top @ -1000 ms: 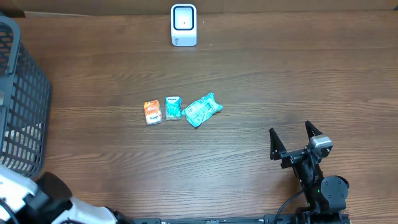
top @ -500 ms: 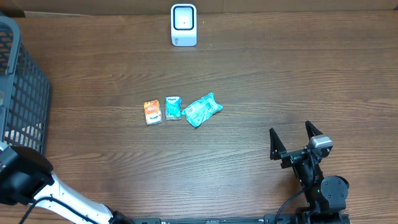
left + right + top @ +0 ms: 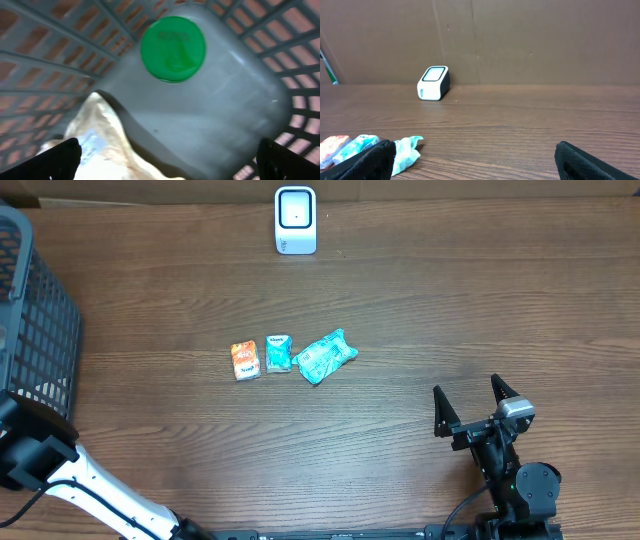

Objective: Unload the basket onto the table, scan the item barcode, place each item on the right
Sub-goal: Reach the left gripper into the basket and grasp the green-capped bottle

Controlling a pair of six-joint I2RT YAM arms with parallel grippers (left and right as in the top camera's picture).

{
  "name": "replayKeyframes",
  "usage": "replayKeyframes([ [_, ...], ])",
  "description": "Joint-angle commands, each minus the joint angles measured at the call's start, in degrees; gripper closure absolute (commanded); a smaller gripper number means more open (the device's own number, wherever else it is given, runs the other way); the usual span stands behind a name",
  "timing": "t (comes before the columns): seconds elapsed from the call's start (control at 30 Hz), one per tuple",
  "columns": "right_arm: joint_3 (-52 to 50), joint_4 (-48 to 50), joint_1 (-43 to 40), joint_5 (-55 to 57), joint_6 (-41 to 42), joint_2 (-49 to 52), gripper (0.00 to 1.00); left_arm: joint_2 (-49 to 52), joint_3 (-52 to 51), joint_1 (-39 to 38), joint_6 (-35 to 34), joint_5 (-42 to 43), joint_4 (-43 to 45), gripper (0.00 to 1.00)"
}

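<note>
I will next move my left gripper from over the cream bag (image 3: 107,140) toward the green disc and down around its rim, because the disc is beyond my fingers.
Three items lie in a row mid-table: an orange packet (image 3: 245,360), a small teal packet (image 3: 278,353) and a crumpled teal pack (image 3: 326,356). The white barcode scanner (image 3: 295,220) stands at the far edge, and it shows again in the right wrist view as the scanner (image 3: 433,83). My right gripper (image 3: 478,405) rests open at the near right, empty, well clear of the items. My left gripper (image 3: 170,167) is open inside the grey basket (image 3: 35,340), above a cream bag (image 3: 107,140) and a green disc (image 3: 172,49). It holds nothing.
The basket's lattice walls (image 3: 45,65) close in around the left gripper. The left arm (image 3: 40,455) reaches up from the near left corner. In the right wrist view a brown cardboard wall (image 3: 520,40) stands behind the scanner.
The left arm has swung from the near left corner up towards the basket. The right arm and the three items have not moved.
</note>
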Motion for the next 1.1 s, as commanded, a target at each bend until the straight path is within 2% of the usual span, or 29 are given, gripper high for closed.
replayKeyframes([
  [0.0, -0.59, 0.22, 0.11, -0.31, 0.24, -0.42, 0.00, 1.95, 0.33, -0.07, 2.78, -5.03, 1.16, 0.00],
  [0.13, -0.59, 0.22, 0.11, -0.31, 0.22, -0.42, 0.00, 2.14, -1.51, -0.11, 6.69, -5.11, 5.33, 0.00],
  [0.47, -0.59, 0.20, 0.11, -0.28, 0.24, -0.42, 0.00, 2.14, -8.94, -0.11, 10.51, -2.69, 17.33, 0.00],
  [0.77, -0.59, 0.22, 0.11, -0.31, 0.24, -0.42, 0.00, 2.14, -18.36, -0.09, 10.47, 4.44, 30.53, 0.01],
  [1.07, -0.59, 0.22, 0.11, -0.31, 0.24, -0.42, 0.00, 2.16, -23.10, -0.07, 10.45, 4.37, 36.46, 0.00],
])
